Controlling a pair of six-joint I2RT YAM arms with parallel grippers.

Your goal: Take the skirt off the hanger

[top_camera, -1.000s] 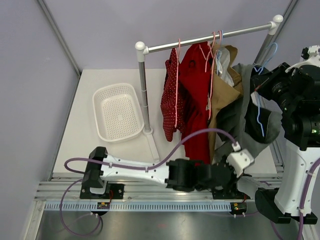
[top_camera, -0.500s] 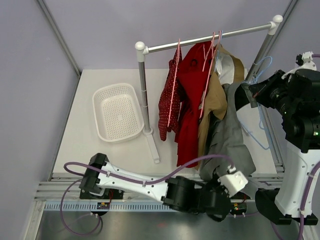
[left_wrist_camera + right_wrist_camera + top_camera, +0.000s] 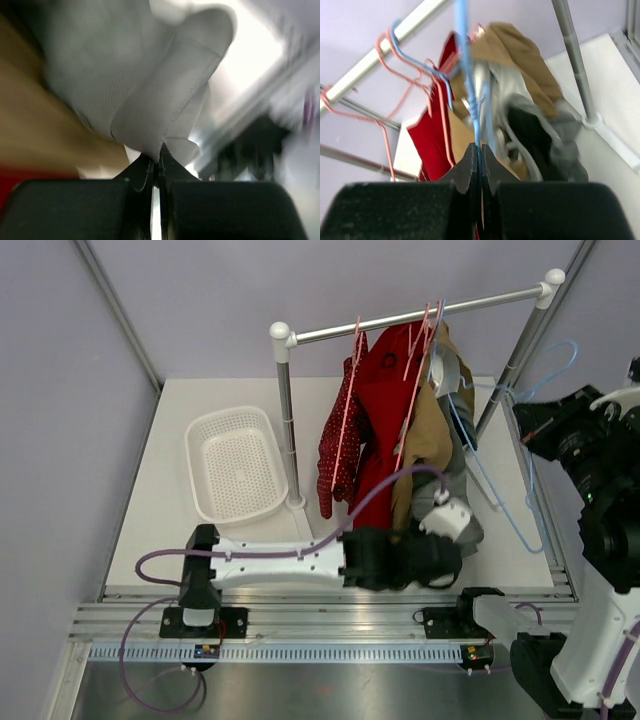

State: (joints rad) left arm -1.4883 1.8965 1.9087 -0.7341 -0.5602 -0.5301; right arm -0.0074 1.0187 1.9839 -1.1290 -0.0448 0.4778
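My right gripper should next take the thin blue hanger (image 3: pixel 505 502) outward and hook it over the bar's empty part beside the tan garment, as the hanger's lower wire is bare.
The grey skirt (image 3: pixel 470 534) hangs bunched beside the tan garment, below the rail. My left gripper (image 3: pixel 452 532) is shut on a fold of it. In the left wrist view the grey cloth (image 3: pixel 150 100) rises straight out of the closed fingertips of the left gripper (image 3: pixel 159 154). The thin blue hanger (image 3: pixel 505 502) slants from the rack's right post toward the near right, and its lower wire is bare. My right gripper (image 3: pixel 518 418) is shut on it near the neck. The right wrist view shows the blue wire (image 3: pixel 465 60) pinched in the right gripper (image 3: pixel 480 150), with the skirt (image 3: pixel 565 145) behind.
A clothes rack rail (image 3: pixel 420 315) carries a red garment (image 3: pixel 385 410), a tan one (image 3: pixel 425 440) on a blue hanger and a red dotted one (image 3: pixel 338 450) on a pink hanger. A white perforated basket (image 3: pixel 235 465) lies on the table left of the rack's post (image 3: pixel 288 430).
The left gripper swung out to the table's near edge with the skirt, then back toward the rack. The skirt has come off the hanger and bunched. The right arm pulled the hanger rightward.
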